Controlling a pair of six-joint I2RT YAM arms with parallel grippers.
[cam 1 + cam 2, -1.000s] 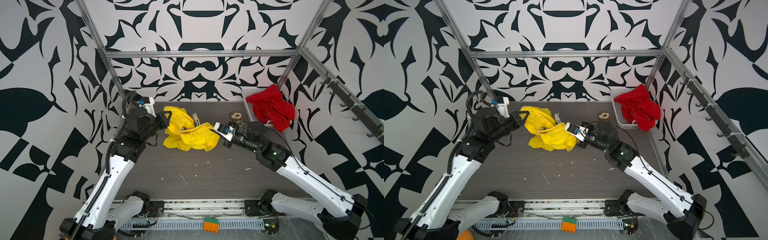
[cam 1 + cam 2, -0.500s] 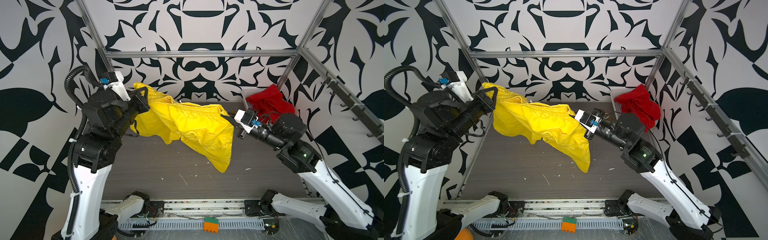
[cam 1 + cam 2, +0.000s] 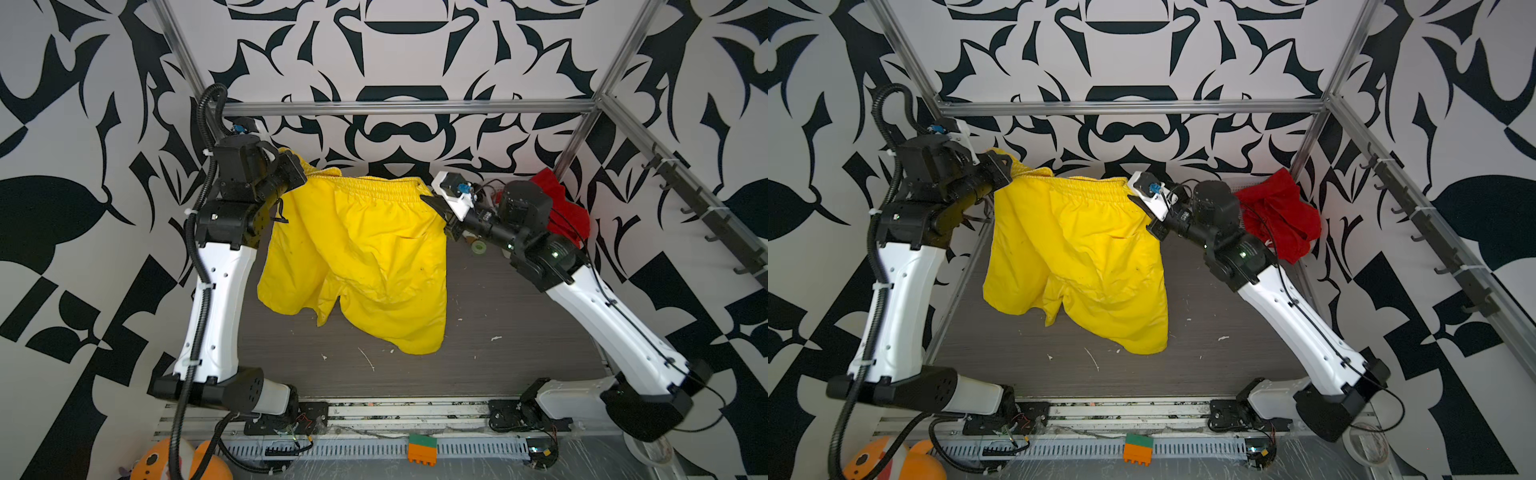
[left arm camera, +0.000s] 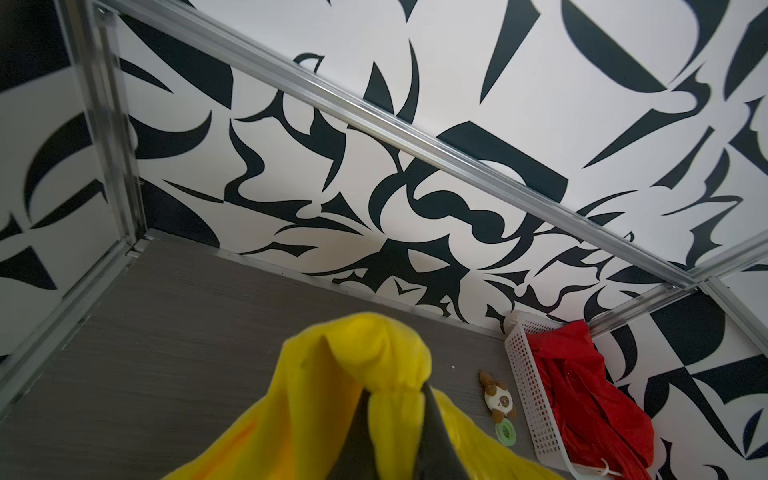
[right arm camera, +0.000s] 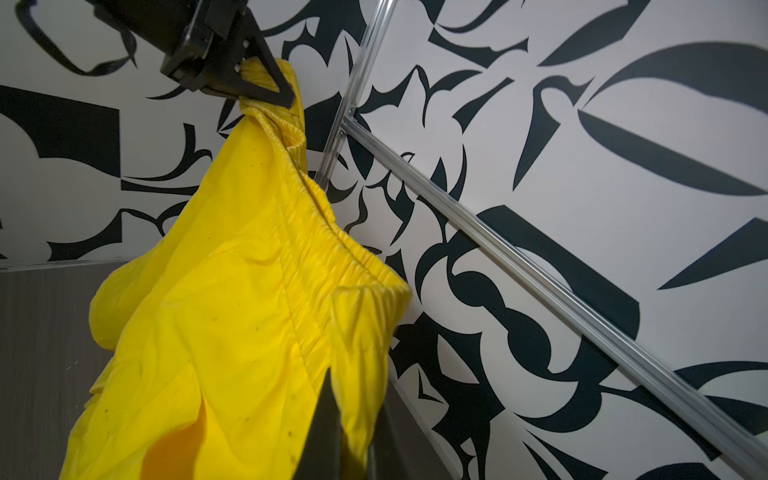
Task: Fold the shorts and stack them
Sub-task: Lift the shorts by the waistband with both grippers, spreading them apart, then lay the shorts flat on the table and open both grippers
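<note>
My left gripper should move down and back to the bare near tabletop next and release its end of the waistband, because the shorts already hang spread out.
The yellow shorts (image 3: 357, 257) (image 3: 1075, 257) hang spread out above the dark table (image 3: 498, 316), waistband up and legs down. My left gripper (image 3: 301, 172) (image 3: 1007, 166) is shut on one end of the waistband, my right gripper (image 3: 432, 203) (image 3: 1138, 199) on the other. In the left wrist view, yellow fabric (image 4: 357, 353) bunches between the dark fingers (image 4: 432, 419). The right wrist view shows the waistband (image 5: 332, 249) running up to the left gripper (image 5: 266, 79). The red shorts (image 3: 561, 203) (image 3: 1279, 212) (image 4: 582, 395) lie draped over the white mesh basket (image 4: 528, 386) in the back right corner.
A small brown-and-white plush toy (image 4: 498, 399) and a green ring (image 4: 505, 432) (image 3: 478, 247) lie on the table next to the basket. Patterned walls and metal frame bars (image 3: 407, 107) enclose the table. An orange-and-green block (image 3: 422, 449) sits on the front rail.
A second ago the yellow shorts lay bunched on the table between both grippers. Both arms have lifted them and pulled the waistband apart; they now hang spread and nearly level.
</note>
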